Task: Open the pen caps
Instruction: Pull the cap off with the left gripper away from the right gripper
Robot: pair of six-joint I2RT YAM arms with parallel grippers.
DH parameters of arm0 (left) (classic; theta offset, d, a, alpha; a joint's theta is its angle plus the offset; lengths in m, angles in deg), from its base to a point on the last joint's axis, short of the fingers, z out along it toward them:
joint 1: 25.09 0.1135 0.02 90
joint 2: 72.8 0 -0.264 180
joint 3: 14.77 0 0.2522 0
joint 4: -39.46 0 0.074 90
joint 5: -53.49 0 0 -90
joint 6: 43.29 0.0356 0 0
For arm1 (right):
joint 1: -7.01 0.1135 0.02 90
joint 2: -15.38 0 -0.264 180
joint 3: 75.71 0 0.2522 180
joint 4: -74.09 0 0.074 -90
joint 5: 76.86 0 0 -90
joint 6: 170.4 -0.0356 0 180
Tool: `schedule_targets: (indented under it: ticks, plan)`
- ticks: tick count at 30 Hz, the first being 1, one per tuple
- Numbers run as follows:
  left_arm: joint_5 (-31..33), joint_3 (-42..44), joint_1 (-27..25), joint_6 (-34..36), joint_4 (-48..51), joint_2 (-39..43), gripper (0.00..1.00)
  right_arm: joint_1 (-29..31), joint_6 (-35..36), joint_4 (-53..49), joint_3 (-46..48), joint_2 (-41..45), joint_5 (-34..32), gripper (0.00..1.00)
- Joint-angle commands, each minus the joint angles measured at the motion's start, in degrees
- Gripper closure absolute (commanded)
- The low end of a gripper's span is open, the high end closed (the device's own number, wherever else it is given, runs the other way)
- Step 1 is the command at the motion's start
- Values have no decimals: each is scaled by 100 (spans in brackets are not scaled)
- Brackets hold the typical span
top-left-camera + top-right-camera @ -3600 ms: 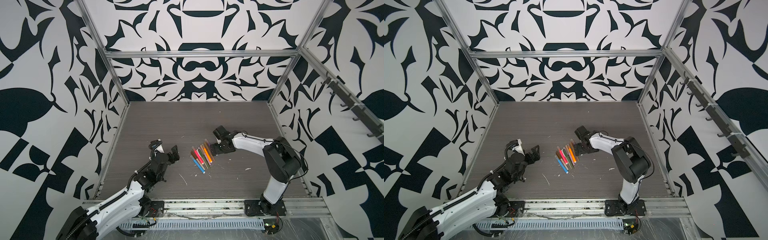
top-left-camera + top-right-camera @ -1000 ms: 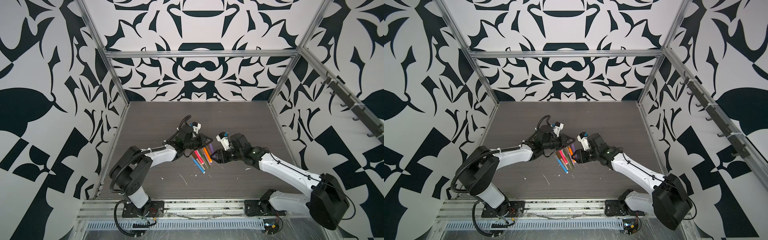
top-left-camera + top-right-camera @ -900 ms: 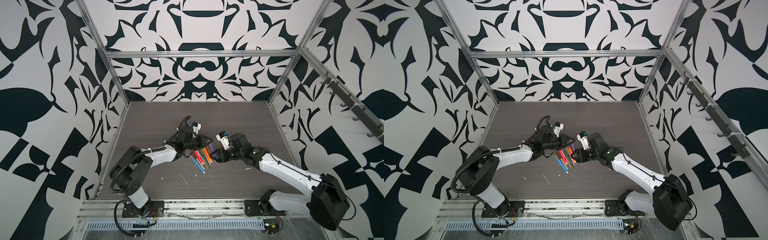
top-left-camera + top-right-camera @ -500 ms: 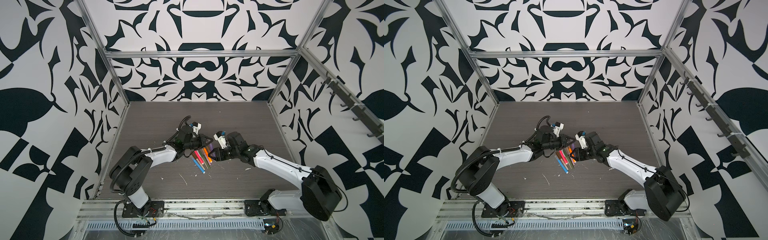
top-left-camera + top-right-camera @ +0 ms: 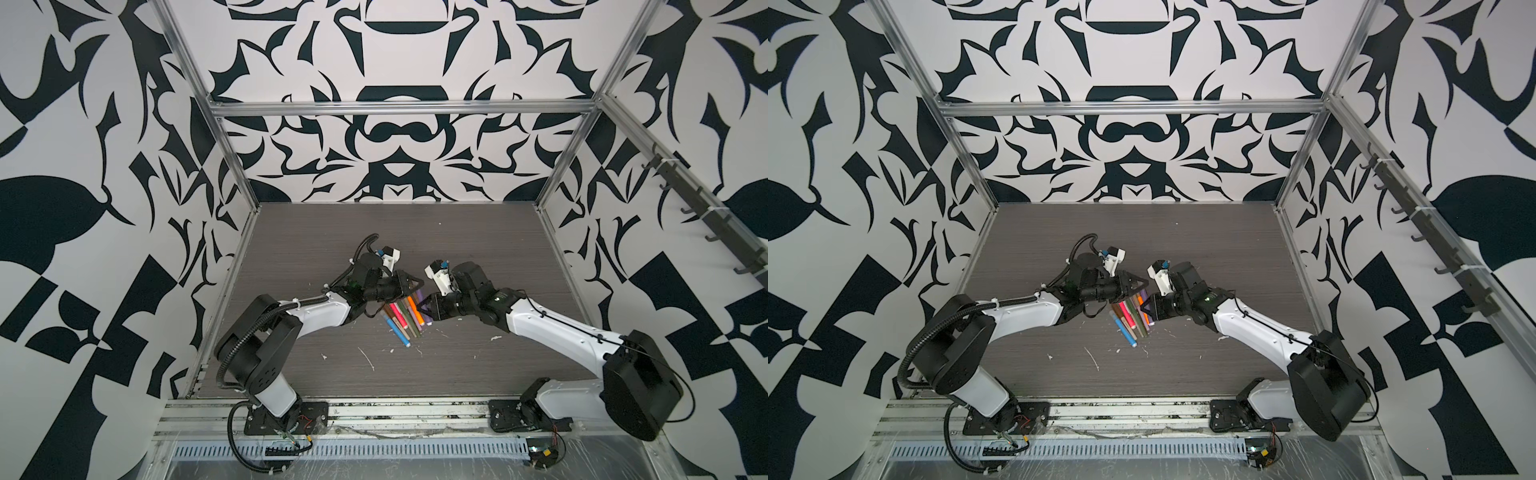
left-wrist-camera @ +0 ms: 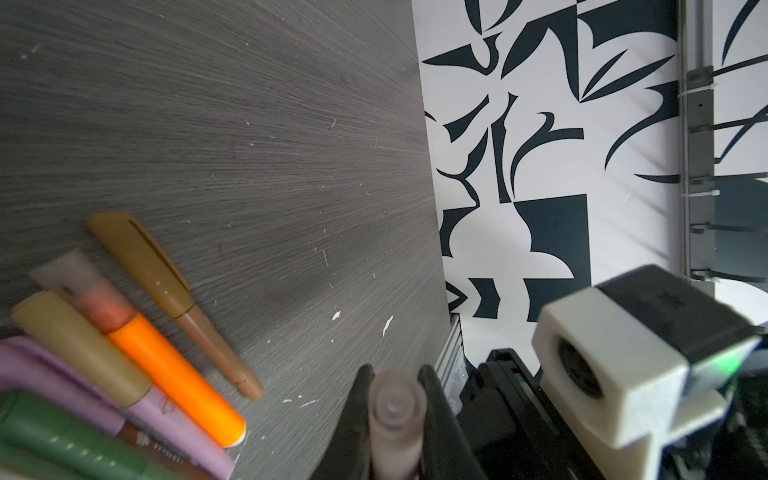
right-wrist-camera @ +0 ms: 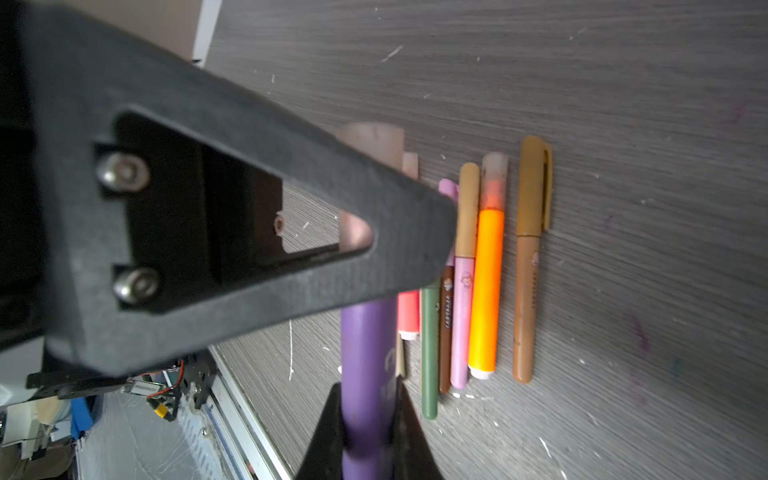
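Observation:
I will next pull the cap off with my left gripper, move it outward and down, and release it there, since that tabletop beyond the pens is bare.
Both grippers meet above the row of pens (image 5: pixel 401 318) on the dark table, and a purple pen (image 7: pixel 368 345) is held between them. My left gripper (image 6: pixel 397 374) is shut on that pen's pale pinkish cap (image 6: pixel 397 407); the cap (image 7: pixel 372 141) pokes out past the left gripper's black finger (image 7: pixel 249 232). My right gripper (image 7: pixel 368 388) is shut on the purple body. In both top views the left gripper (image 5: pixel 417 284) (image 5: pixel 1144 284) and right gripper (image 5: pixel 426 306) (image 5: pixel 1148 309) almost touch. Orange (image 7: pixel 488 286), brown (image 7: pixel 530 266), lilac (image 7: pixel 462 320) and green (image 7: pixel 430 353) pens lie capped below.
White flecks (image 5: pixel 368 357) dot the table in front of the pens. A blue pen (image 5: pixel 397 332) lies at the row's left end. Patterned walls enclose the table; an aluminium rail (image 5: pixel 374 409) runs along its front edge.
My right gripper has moved in toward the left gripper and closed on the purple pen's body. The left gripper has drawn back slightly to the left over the pens, closed on the cap.

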Motion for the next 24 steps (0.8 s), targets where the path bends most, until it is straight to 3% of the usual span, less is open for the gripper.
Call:
schedule_targets:
  ticks: [1,5,7,11,18,24]
  plan:
    - [-15,-676,946,694,915,70,100,28,-482,67,548,415,20,100]
    - [3,-1647,2172,1346,2089,-164,100,182,-795,176,1120,1052,-51,100]
    - [-113,-1941,2325,1507,2375,-254,100,178,-772,-25,1183,1415,-218,100]
    - [124,-1942,2220,1873,2836,-182,100,148,-535,-478,1022,1793,-485,100]
    - [612,-1911,2161,2475,3865,-376,100,-89,-331,-719,633,1402,-839,100]
    - [1540,-2758,1738,3182,5336,-1121,100,-111,14,-1449,44,839,-1983,100]
